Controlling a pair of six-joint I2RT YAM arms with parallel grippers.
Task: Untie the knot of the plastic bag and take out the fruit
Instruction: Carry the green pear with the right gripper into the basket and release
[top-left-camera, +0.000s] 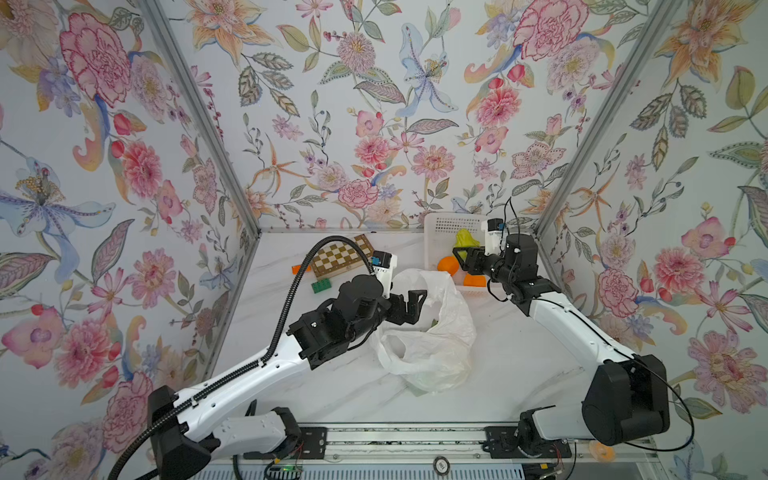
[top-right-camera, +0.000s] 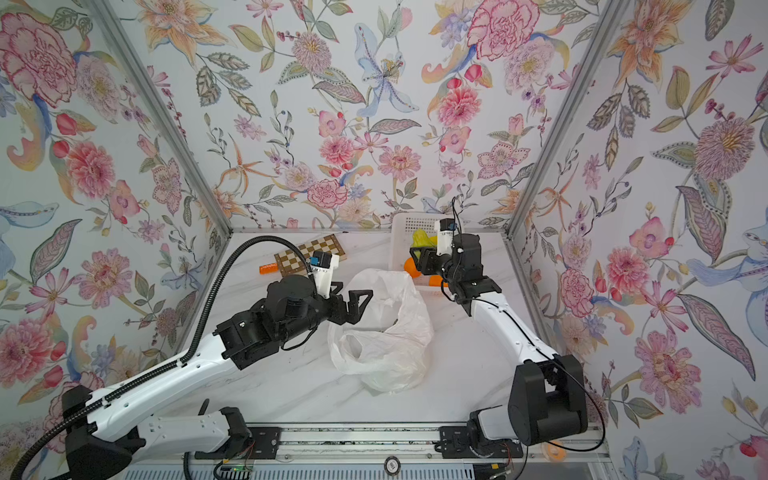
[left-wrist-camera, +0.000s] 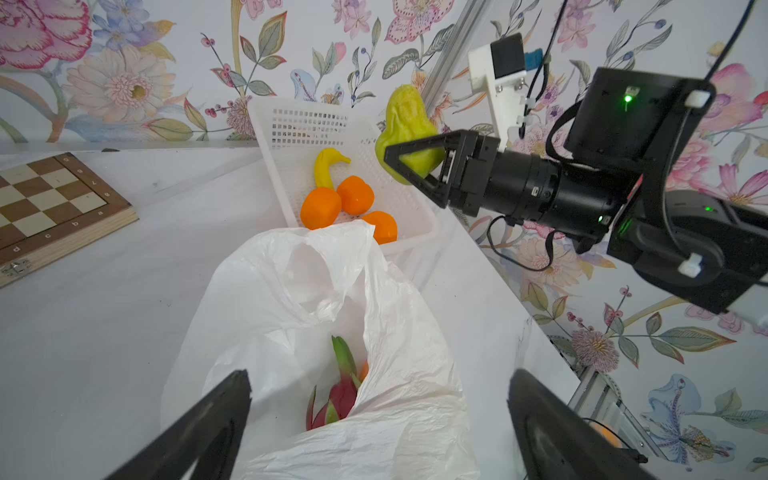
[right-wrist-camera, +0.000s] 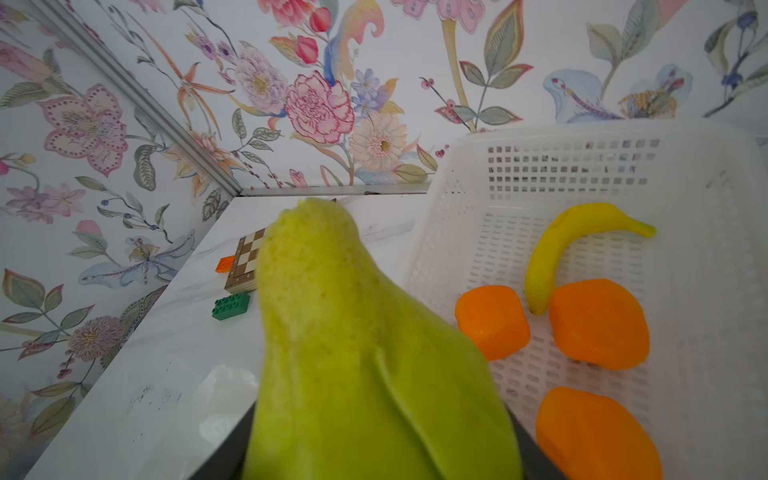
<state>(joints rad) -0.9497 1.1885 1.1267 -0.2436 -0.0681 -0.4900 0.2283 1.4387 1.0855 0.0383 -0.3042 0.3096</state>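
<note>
The green pear-shaped fruit (right-wrist-camera: 365, 353) will be let go in the gap between the oranges next. My right gripper will lower and tip down into that gap, since the basket's bare bottom there is below the gripper.
The plastic bag (top-left-camera: 428, 328) lies crumpled at mid-table with its mouth gaping; the knot is out of view. Inside it shows fruit: a pink-red dragon fruit (left-wrist-camera: 340, 390) with green tips and a sliver of orange. My left gripper (left-wrist-camera: 379, 374) hangs open over the bag's mouth, fingers either side of the rim, holding nothing. My right gripper (left-wrist-camera: 399, 162) is shut on a green pear-shaped fruit (right-wrist-camera: 365, 353) and holds it above the near-left side of the white basket (right-wrist-camera: 706, 249). Three oranges (right-wrist-camera: 492, 322) lie in that basket.
A yellow banana (right-wrist-camera: 582, 241) lies in the basket beside the oranges. A chessboard (top-left-camera: 343, 253), a green brick (top-left-camera: 322, 286) and an orange brick (top-left-camera: 300, 269) sit at the back left. Flowered walls close in the table on three sides.
</note>
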